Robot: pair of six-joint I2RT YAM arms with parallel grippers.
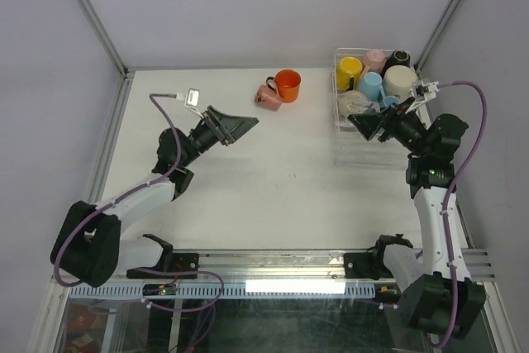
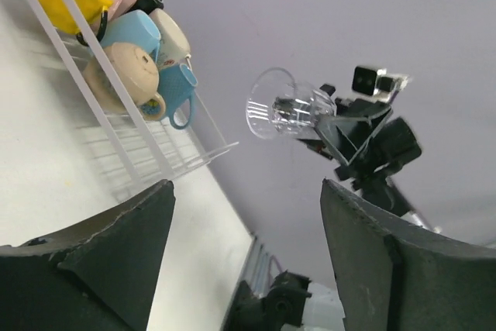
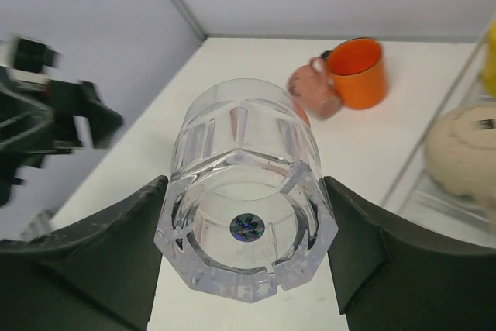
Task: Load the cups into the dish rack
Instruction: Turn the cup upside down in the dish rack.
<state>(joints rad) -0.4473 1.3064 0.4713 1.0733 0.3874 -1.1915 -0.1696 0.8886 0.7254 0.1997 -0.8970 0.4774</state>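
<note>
I need to tilt my right gripper downward and lower the tumbler into the rack's empty near end [image 1: 348, 137] beside the beige mug to let go of it, because mugs fill the rest.
My right gripper [image 3: 244, 249] is shut on the clear glass tumbler [image 3: 248, 207], one finger on each side of its base, and holds it sideways in the air. In the top view this gripper [image 1: 364, 124] hovers over the near left part of the white wire dish rack [image 1: 368, 155]. The rack holds several mugs: yellow [image 1: 349, 72], pink [image 1: 374, 59], black [image 1: 399, 59], beige [image 1: 399, 82], blue [image 1: 371, 86]. An orange mug [image 1: 288, 85] and a pink mug [image 1: 267, 95] sit on the table at the back middle. My left gripper [image 1: 235, 128] is open and empty, left of them.
The left wrist view shows the rack [image 2: 155, 153] with its mugs, and the tumbler [image 2: 283, 106] held by the right gripper. Grey walls with metal posts close in the table. The right wrist view shows the left arm [image 3: 46, 114] at the far left.
</note>
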